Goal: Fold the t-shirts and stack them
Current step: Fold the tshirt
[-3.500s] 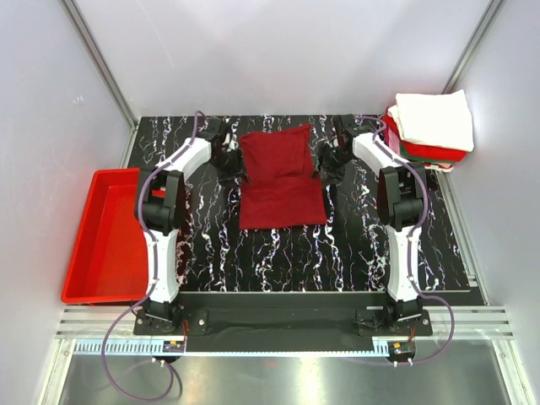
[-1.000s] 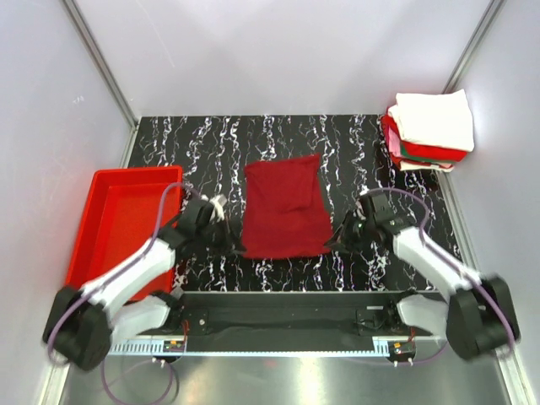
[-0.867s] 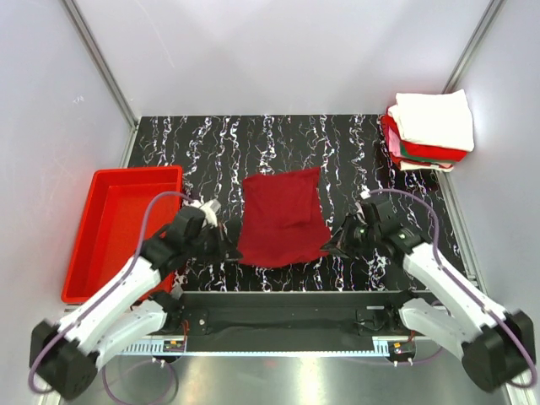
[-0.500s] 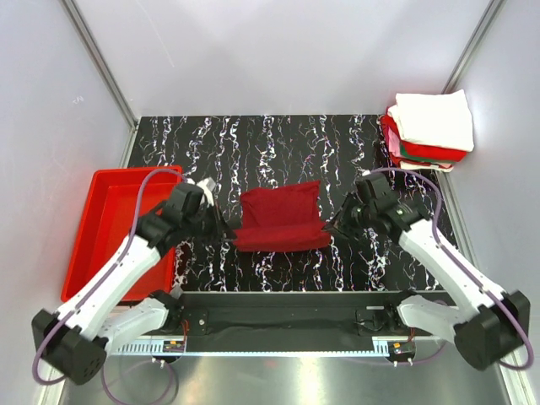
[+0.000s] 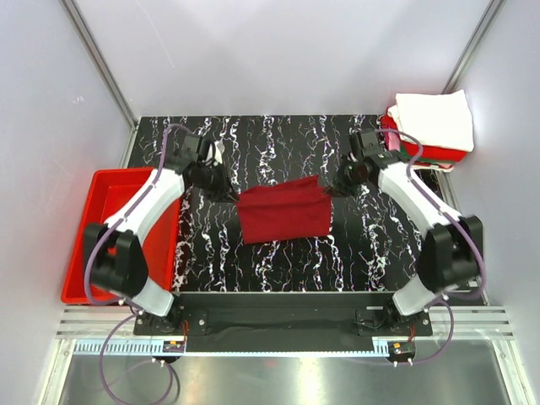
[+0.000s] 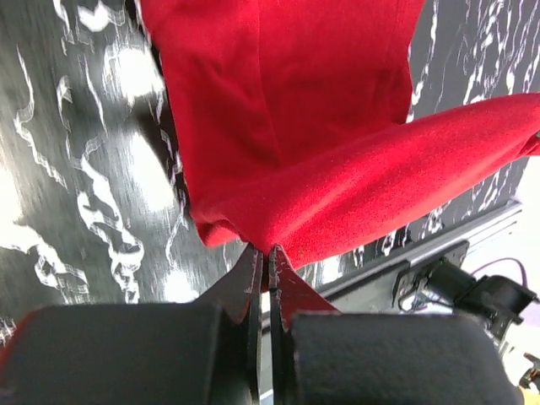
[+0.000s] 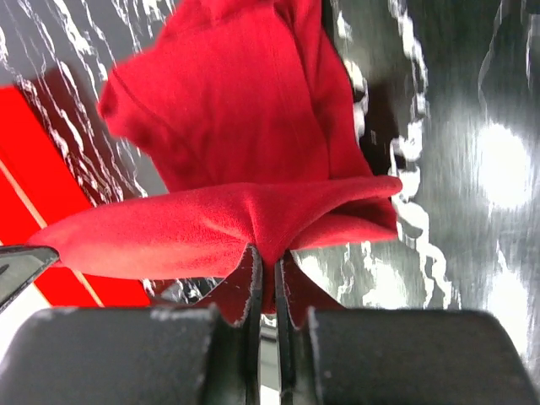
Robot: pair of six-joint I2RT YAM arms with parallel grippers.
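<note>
My right gripper will next move the shirt's pinched edge outward, put it down at the shirt's far end (image 5: 309, 180) (image 7: 261, 12) and let it go. That end of the shirt is still uncovered, outward and below.
A dark maroon-red t-shirt (image 5: 282, 213) hangs doubled over the middle of the black marbled table (image 5: 278, 148), its lower part lying on the surface. My left gripper (image 5: 233, 196) is shut on the shirt's left end; in the left wrist view the cloth (image 6: 337, 169) bunches out of the pinched jaws of the left gripper (image 6: 268, 251). My right gripper (image 5: 331, 190) is shut on the right end, and the right wrist view shows the fabric (image 7: 228, 169) squeezed between the jaws of the right gripper (image 7: 268, 256). A stack of folded t-shirts (image 5: 432, 126), white on top, sits at the far right corner.
A rigid red plastic tray (image 5: 93, 245) lies on the left part of the table and shows as a red patch (image 7: 42, 169) in the right wrist view. Grey walls enclose the back and sides. The arm bases stand on a rail (image 5: 287, 316) at the near edge.
Both grippers have carried the shirt's near edge up and away toward the far side, folding it over itself. The arms have moved farther out over the table.
</note>
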